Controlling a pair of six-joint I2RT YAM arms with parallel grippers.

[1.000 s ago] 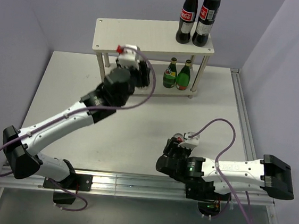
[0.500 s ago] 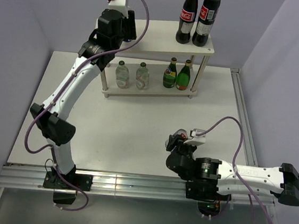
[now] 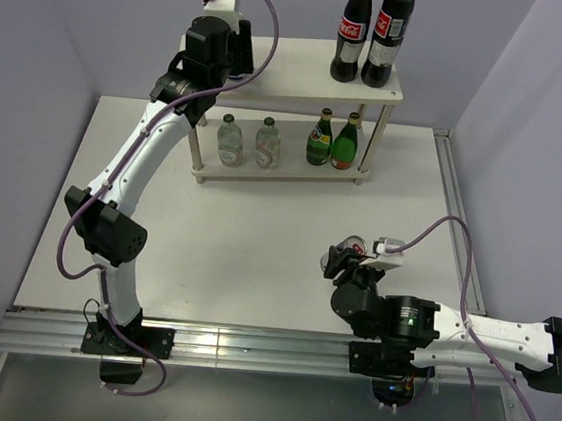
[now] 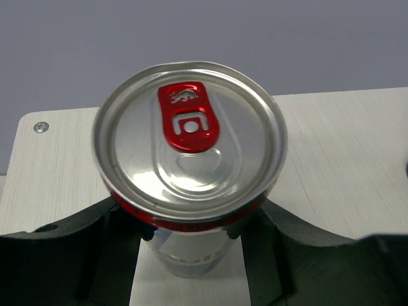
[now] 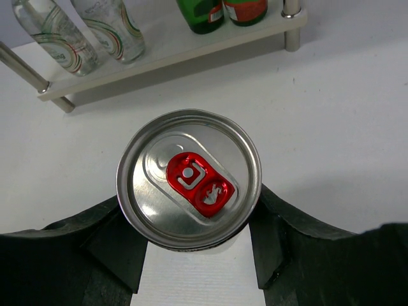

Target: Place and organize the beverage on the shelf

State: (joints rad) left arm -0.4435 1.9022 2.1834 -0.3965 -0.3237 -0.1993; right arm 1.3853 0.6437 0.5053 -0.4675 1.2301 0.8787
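Note:
My right gripper holds the can and will next lift outward onto the part of the top board beside my left gripper. It will release the can there, as the top board is bare short of the cola bottles.
The shelf (image 3: 286, 70) stands at the back. Its lower tier holds two clear bottles (image 3: 230, 140) (image 3: 268, 142) and two dark green bottles (image 3: 319, 137) (image 3: 346, 140). My left gripper (image 3: 223, 49) is at the left end of the top board, shut on a silver can (image 4: 188, 146) with a red tab, upright over the pale board (image 4: 344, 159). My right gripper (image 3: 344, 262) is shut on a second can (image 5: 189, 178), upright over the table in front of the shelf; its top shows in the top view (image 3: 351, 246).
Two tall cola bottles (image 3: 351, 37) (image 3: 388, 36) stand at the right end of the top board. The right wrist view shows the lower tier's edge (image 5: 166, 54), with clear bottles (image 5: 111, 25) and green bottles (image 5: 201, 13) beyond the can.
My left arm moved from in front of the shelf to the left end of the top board, uncovering the clear bottles. My right arm shifted slightly right and rose with its can.

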